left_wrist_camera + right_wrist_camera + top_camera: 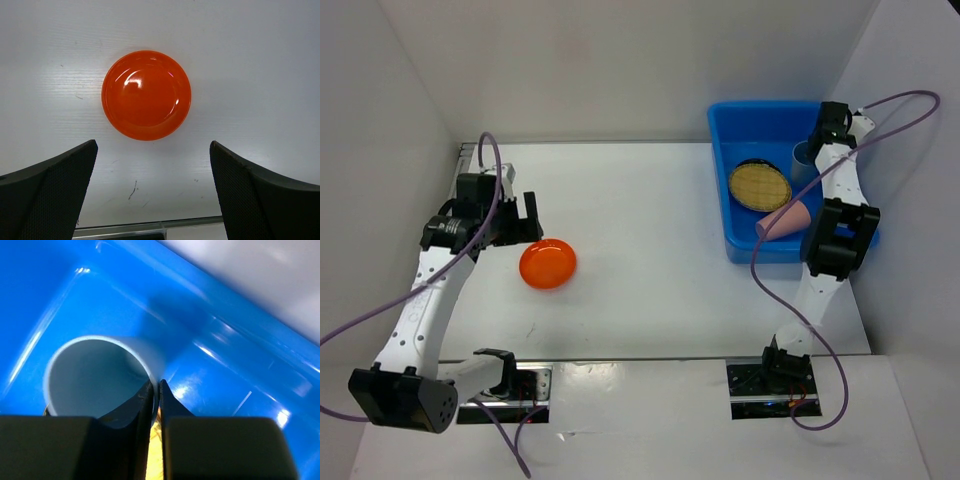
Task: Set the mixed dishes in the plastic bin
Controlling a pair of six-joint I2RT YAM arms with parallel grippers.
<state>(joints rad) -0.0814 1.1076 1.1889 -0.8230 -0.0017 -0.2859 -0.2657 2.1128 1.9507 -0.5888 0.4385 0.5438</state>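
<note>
The orange plate lies flat on the tabletop, so I will lower and tilt my open left gripper and close it over the rim facing the nearby side wall (522, 261) (104, 94).
An orange plate (548, 264) lies on the white table at the left; in the left wrist view it (146, 95) sits just ahead of my fingers. My left gripper (525, 222) (152, 165) is open and empty above the table beside it. The blue plastic bin (720, 180) at the far right holds a tan woven-look plate (759, 186) on a black plate (756, 164), a pink cup (785, 219) on its side and a blue cup (803, 158). My right gripper (812, 150) (155, 387) is shut on the blue cup's (95, 375) wall inside the bin (225, 355). No lime green plate shows.
White walls close in the table at the back, left and right. The metal rail (150, 229) at the table's front edge shows between my left fingers in the left wrist view. Purple cables (790, 300) loop beside both arms.
</note>
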